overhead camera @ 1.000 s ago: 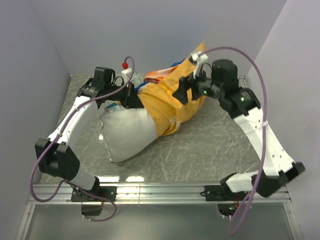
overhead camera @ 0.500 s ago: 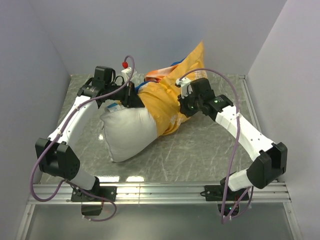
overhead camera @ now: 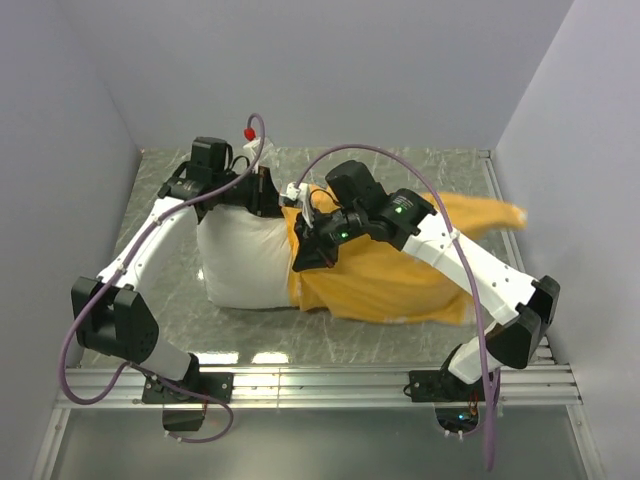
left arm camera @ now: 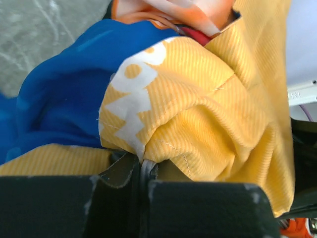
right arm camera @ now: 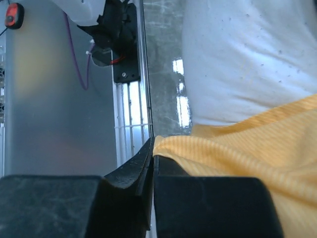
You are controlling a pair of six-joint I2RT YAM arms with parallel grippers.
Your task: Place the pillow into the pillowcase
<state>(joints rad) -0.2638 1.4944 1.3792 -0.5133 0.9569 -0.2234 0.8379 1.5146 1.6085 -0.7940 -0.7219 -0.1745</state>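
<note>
My left gripper draws back next and releases the bunched yellow fabric over the near part of the pillowcase's opening (overhead camera: 299,289), since that lies toward the base from the gripper.
The white pillow (overhead camera: 240,265) lies left of centre on the marble table, its right end inside the orange-yellow pillowcase (overhead camera: 390,285), which spreads out flat to the right. My left gripper (overhead camera: 268,196) is at the far edge of the case's mouth, shut on bunched yellow fabric (left arm camera: 208,89) with white lettering; the blue face (left arm camera: 64,99) shows beside it. My right gripper (overhead camera: 305,257) is over the near part of the mouth, shut on the hem of the pillowcase (right arm camera: 257,144), with the pillow (right arm camera: 247,54) just beyond.
Grey walls close in the table on the left, back and right. An aluminium rail (overhead camera: 320,380) with the arm bases runs along the near edge. Purple cables loop over both arms, and a red-tipped plug (overhead camera: 249,131) sits by the left wrist.
My right arm swung from the case's far right end to its mouth beside the pillow and shut on the hem. The pillowcase dropped flat to the right; the pillow shifted.
</note>
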